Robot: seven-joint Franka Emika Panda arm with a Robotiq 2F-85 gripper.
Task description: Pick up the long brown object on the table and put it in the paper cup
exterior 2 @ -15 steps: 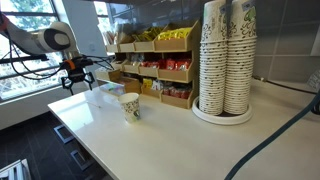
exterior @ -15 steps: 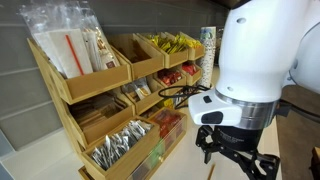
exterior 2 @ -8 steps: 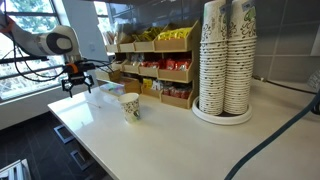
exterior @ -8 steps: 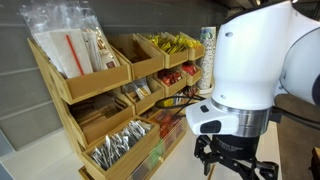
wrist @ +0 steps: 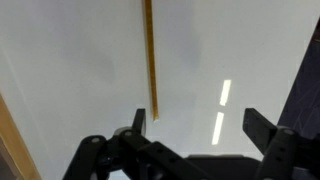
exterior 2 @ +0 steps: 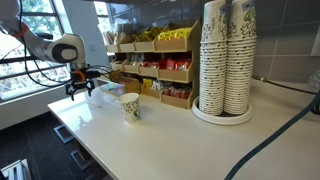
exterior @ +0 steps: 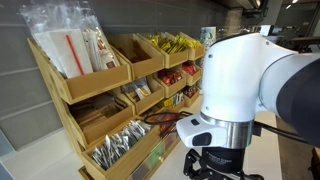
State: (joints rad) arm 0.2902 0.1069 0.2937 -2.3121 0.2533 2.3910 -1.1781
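The stick's near end (wrist: 154,112) is off-centre between my open fingers, so next I will move my gripper left in the wrist view and down onto it.
In the wrist view a thin light-brown wooden stick (wrist: 149,55) lies flat on the white table (wrist: 70,70), running from the top edge down to just above my left finger. My gripper (wrist: 200,125) is open and empty, hovering over the table with the stick's near end beside the left finger. In an exterior view the gripper (exterior 2: 80,87) hangs at the table's far left end, well left of the small paper cup (exterior 2: 130,107) with the green pattern. In the exterior view by the rack the arm's white body hides the stick and the cup.
A tiered wooden condiment rack (exterior: 95,95) with bagged sticks, packets and cutlery stands along the wall. A tall stack of patterned cups (exterior 2: 227,60) stands on a round tray at the right. The table's front edge (exterior 2: 100,155) is well off to the cup's lower left.
The arm has moved toward the near camera and lower over the table. In the far exterior view the gripper has shifted slightly right, toward the rack.
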